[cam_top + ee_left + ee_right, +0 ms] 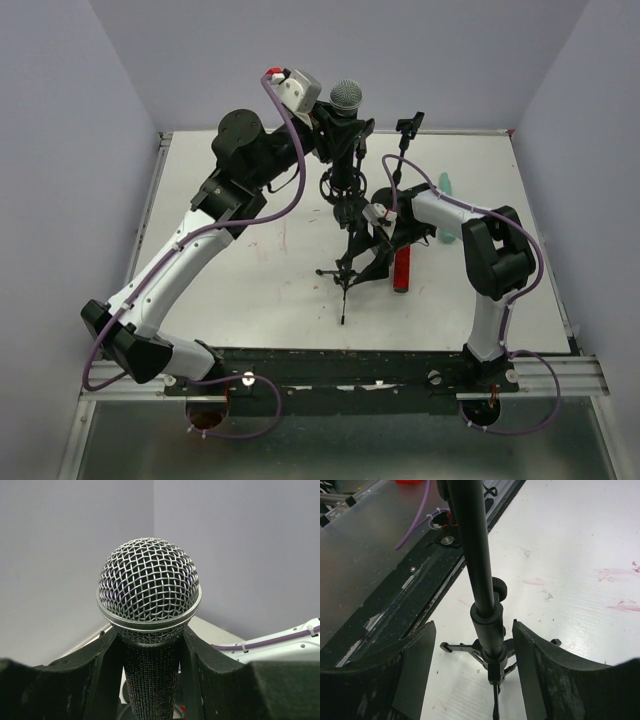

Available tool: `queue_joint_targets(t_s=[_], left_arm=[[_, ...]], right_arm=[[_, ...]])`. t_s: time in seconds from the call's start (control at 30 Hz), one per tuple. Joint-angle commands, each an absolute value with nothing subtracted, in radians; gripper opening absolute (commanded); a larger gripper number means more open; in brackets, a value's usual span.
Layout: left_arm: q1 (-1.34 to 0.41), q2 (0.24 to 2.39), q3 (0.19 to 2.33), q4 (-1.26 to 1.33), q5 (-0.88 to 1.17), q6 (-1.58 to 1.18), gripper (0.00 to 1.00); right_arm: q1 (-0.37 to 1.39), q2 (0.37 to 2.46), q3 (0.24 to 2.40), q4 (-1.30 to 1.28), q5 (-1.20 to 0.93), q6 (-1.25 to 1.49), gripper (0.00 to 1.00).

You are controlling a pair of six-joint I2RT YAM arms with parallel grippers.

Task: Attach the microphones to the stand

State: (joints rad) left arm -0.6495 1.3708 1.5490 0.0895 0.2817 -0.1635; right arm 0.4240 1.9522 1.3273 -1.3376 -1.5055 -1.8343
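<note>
The microphone's body goes down through the stand's ring holder [342, 184] below next, and my left gripper releases it, since the microphone's head is still high above the ring holder.
The black microphone [345, 96] with a silver mesh head [149, 582] stands upright at the top of the black tripod stand [345, 215]. My left gripper [336, 128] is shut on its body, with a finger [102, 672] pressed on each side just below the head. My right gripper [378, 232] is open around the stand's pole [479, 575], with a gap on each side of the fingers [535, 670]. The red microphone [402, 268] lies on the table beside the stand's legs. The mint-green microphone [446, 188] lies further right, partly hidden by my right arm.
An empty black clip [408, 125] sticks up on a thin arm right of the stand's top. The tripod's legs [462, 649] spread on the white table [250, 290]. Grey walls close in the back and sides. A black rail [330, 365] runs along the near edge.
</note>
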Motion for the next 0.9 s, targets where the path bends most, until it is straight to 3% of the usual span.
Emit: queue_joint_targets(t_s=[0.0,0.3,0.87], left_arm=[[-0.643,1.427,1.580,-0.153,0.356,-0.199,0.00],[-0.640,1.339,1.374,0.051,0.327,-0.203,0.00],[-0.630,1.451,1.557,-0.222,0.393,-0.250,0.00]], right_arm=[[0.420,1.953,1.316,-1.422,-1.516,-1.867,0.71],[0.420,1.953,1.315,-1.420,-1.514,-1.868,0.71],[0.420,1.956,1.315,-1.422,-1.514,-1.870,0.71]])
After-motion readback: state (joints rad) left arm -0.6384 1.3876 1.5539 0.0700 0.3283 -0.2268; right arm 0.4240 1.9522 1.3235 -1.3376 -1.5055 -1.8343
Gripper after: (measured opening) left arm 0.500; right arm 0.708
